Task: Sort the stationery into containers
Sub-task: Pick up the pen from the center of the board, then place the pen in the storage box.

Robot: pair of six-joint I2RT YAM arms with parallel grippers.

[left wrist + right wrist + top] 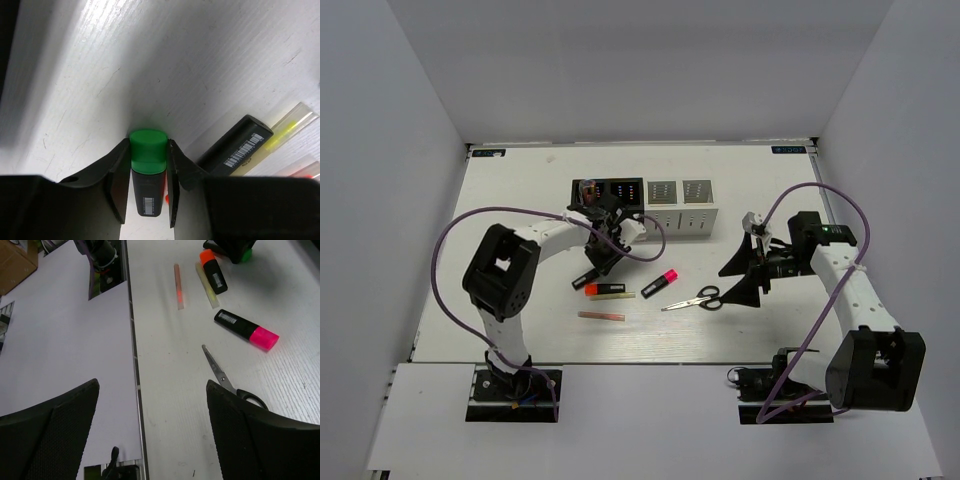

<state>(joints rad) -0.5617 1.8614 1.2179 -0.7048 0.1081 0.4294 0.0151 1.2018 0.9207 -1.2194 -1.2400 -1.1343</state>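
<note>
My low left gripper rises next above the rim of the black box beside the white ones, then moves outward and releases the highlighter inside.
My left gripper [598, 262] is shut on a green-capped black highlighter [147, 150], low at the table just in front of the containers [642, 205], a row of two black and two white boxes. An orange highlighter [604, 290], a thin yellow stick [623, 296], a pink stick [601, 316], a pink highlighter [660, 283] and black-handled scissors [695, 299] lie on the table. My right gripper [745, 280] is open and empty just right of the scissors [225, 375]. The right wrist view also shows the pink highlighter [247, 329] and orange highlighter [214, 272].
A pinkish item [587, 188] stands in the leftmost black box. White walls enclose the table on three sides. A lower white board [60, 330] adjoins the table's near edge, where the arm bases are bolted.
</note>
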